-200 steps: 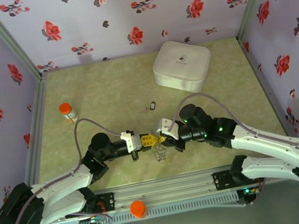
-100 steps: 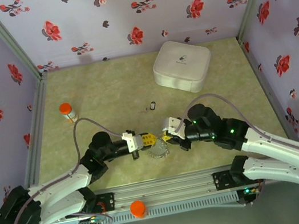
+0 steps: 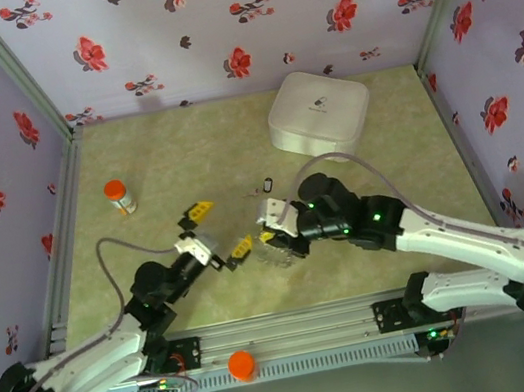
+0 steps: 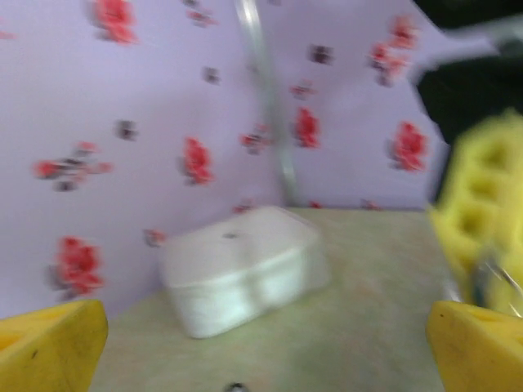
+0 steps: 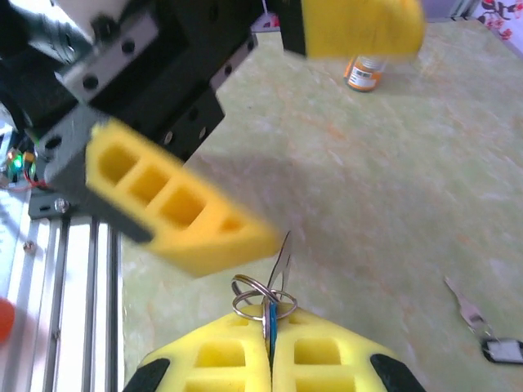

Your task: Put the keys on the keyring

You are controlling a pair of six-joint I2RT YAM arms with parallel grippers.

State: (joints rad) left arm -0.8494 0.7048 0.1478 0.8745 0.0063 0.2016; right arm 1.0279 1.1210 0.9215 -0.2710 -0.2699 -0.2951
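Observation:
Next, my right gripper brings the metal keyring with the blue tag down to the near side of the black-and-silver key (image 3: 267, 187) and lets go.
My right gripper (image 5: 270, 317) is shut on the metal keyring with the blue tag (image 5: 270, 320); its thin plate, seen edge-on (image 5: 282, 253), sticks out past the fingertips. Thin silver loops of the keyring (image 5: 249, 287) sit at the plate's edge, right at the pads. In the top view the right gripper (image 3: 272, 239) is at the table's near middle, with a greyish beaded shape (image 3: 276, 254) at its tip. My left gripper (image 3: 222, 229) stands wide open just left of it, holding nothing. The black-and-silver key (image 3: 267, 187) lies on the table behind them, also visible as the key (image 5: 493, 346) at the right wrist view's lower corner.
A white rounded square box (image 3: 319, 115) stands at the back right, blurred as the box (image 4: 241, 269) ahead of the left wrist. An orange-capped white cylinder (image 3: 118, 195) stands at the left. Flowered walls close three sides; a metal rail (image 3: 296, 330) runs along the near edge.
The left gripper has opened wide and pulled back to the left, away from the right gripper. The right gripper, still shut on the key, has shifted a little left and farther in.

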